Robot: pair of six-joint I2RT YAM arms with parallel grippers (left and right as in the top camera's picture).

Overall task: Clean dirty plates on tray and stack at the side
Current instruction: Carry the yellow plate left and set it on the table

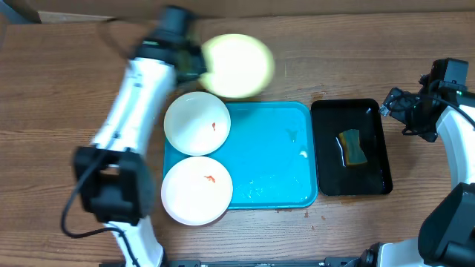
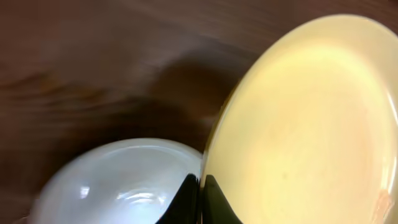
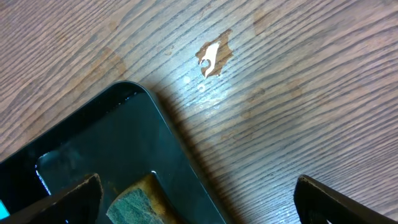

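Bare wood lies below my left gripper, to its left in the overhead view, so next my gripper will swing away from the turquoise tray (image 1: 271, 156) and down to let go of the plate.
My left gripper (image 1: 191, 63) is shut on the rim of the pale yellow-green plate (image 1: 237, 65) and holds it tilted over the wood behind the tray; arm and plate are blurred. In the left wrist view the closed fingers (image 2: 200, 199) pinch that plate (image 2: 311, 124), with a white plate (image 2: 118, 186) below. Two white plates (image 1: 197, 123) (image 1: 197, 190), each with a small orange-red smear, lie on the left end of the turquoise tray (image 1: 271, 156), overhanging its edge. My right gripper (image 1: 393, 111) (image 3: 198, 186) hangs open and empty over the black tray's far corner.
A narrow black tray (image 1: 375, 148) (image 3: 93, 143) to the right of the turquoise tray holds a green-and-yellow sponge (image 1: 353, 147) (image 3: 134, 205). The wooden table has a shiny wet spot (image 3: 213, 56). Small wet specks lie on the turquoise tray's right half.
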